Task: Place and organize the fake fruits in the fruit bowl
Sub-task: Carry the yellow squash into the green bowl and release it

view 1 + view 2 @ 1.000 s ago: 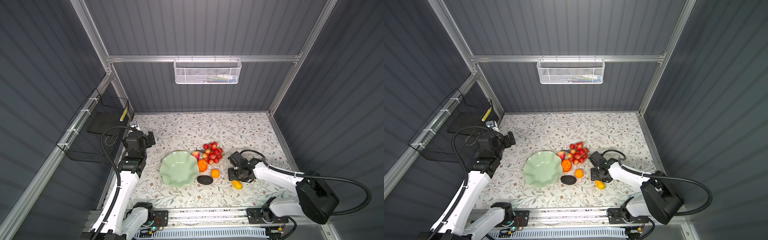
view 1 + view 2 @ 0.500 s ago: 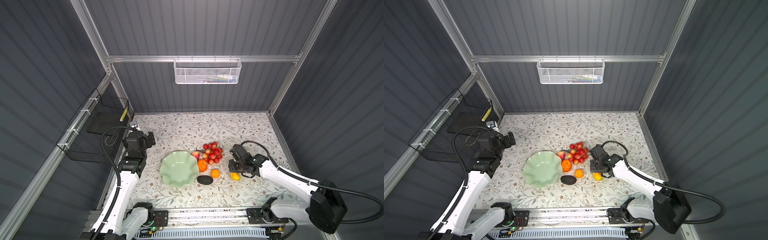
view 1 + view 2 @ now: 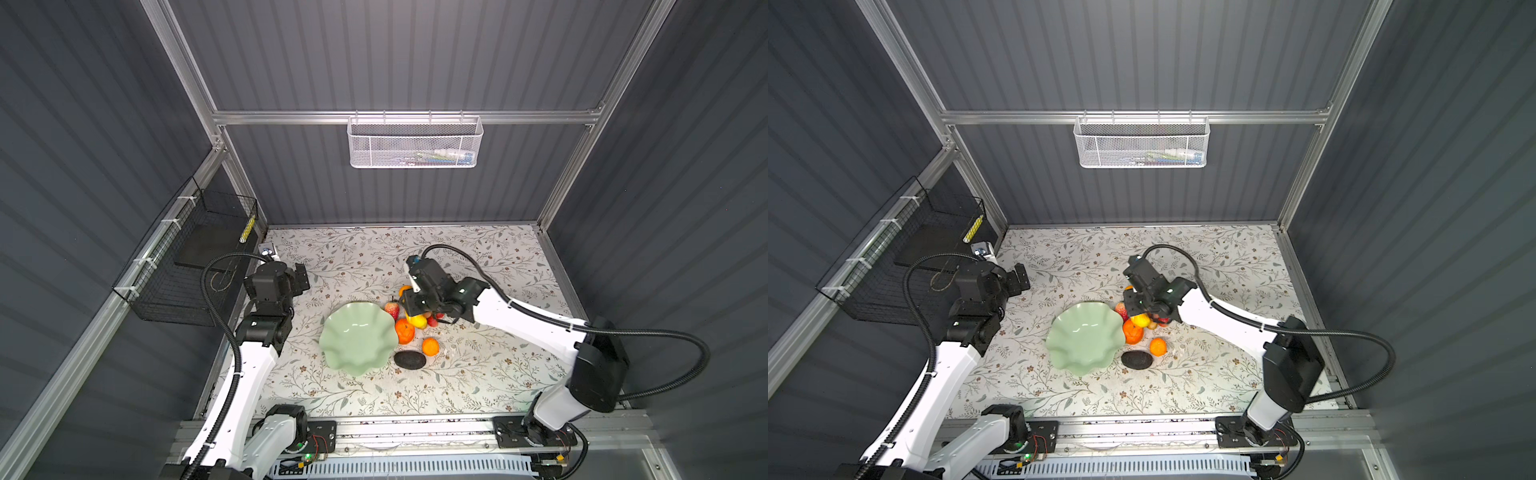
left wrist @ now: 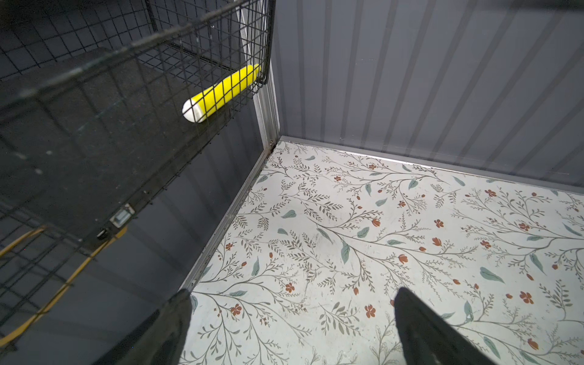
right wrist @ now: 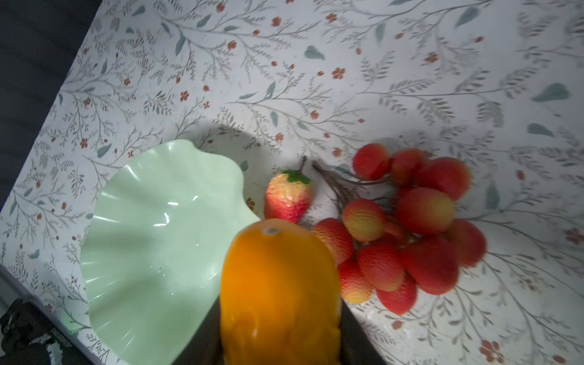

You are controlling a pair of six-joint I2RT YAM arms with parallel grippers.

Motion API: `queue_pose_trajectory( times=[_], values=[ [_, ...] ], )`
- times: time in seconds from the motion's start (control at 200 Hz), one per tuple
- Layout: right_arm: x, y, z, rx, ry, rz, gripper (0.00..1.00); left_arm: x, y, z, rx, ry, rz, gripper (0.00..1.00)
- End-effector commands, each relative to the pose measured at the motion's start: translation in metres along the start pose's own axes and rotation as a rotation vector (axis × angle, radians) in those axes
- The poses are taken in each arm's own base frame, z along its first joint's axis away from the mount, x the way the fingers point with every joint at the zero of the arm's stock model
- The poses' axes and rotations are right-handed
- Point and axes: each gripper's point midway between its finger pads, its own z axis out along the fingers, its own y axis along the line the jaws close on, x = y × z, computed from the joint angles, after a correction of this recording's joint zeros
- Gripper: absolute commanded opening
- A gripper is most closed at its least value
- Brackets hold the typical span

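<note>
My right gripper needs to carry the yellow-orange fruit over the bowl's rim next, lower it onto the bowl's empty bottom, which lies below, past the strawberry-like fruit, and let it go there.
The pale green fruit bowl stands mid-table with nothing in it. My right gripper is shut on the elongated yellow-orange fruit, held above the table just right of the bowl's rim. Under it lie the red grape cluster, mostly hidden in both top views, and the strawberry-like fruit. Two oranges and the dark avocado lie at the bowl's right. My left gripper hangs open and empty at the far left.
A black wire basket with a yellow tube hangs on the left wall, close to my left arm. A white mesh basket hangs on the back wall. Grey walls close in the floral table on three sides.
My right gripper closed on the yellow-orange fruit at the front right, lifted it and carried it left and back to the bowl's right rim. The left arm has not moved.
</note>
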Motion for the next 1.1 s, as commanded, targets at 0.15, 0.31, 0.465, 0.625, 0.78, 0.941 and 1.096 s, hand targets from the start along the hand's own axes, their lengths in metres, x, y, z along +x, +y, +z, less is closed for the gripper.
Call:
queue_pose_trajectory(
  times=[0.15, 0.31, 0.465, 0.625, 0.78, 0.941, 1.096],
  values=[
    [-0.003, 0.078, 0.052, -0.134, 0.066, -0.144, 0.22, 0.009, 0.0, 0.002, 0.003, 0.026, 0.017, 1.0],
    [0.01, 0.104, 0.089, -0.163, 0.141, -0.194, 0.23, 0.009, -0.001, 0.002, 0.006, 0.025, 0.015, 1.0],
    [0.021, 0.11, 0.121, -0.145, 0.182, -0.219, 0.24, 0.008, -0.001, 0.002, 0.007, 0.022, 0.012, 1.0],
    [0.038, 0.103, 0.147, -0.104, 0.228, -0.237, 0.28, 0.008, -0.003, 0.001, 0.024, 0.022, 0.006, 1.0],
    [0.051, 0.098, 0.159, -0.075, 0.255, -0.251, 0.38, 0.008, -0.004, 0.001, 0.029, 0.024, 0.006, 1.0],
    [0.042, 0.098, 0.149, -0.07, 0.227, -0.246, 0.57, 0.008, -0.004, 0.001, 0.029, 0.022, 0.004, 1.0],
    [0.013, 0.107, 0.113, -0.11, 0.126, -0.231, 0.71, 0.009, -0.005, 0.002, 0.031, 0.028, 0.006, 1.0]
  ],
)
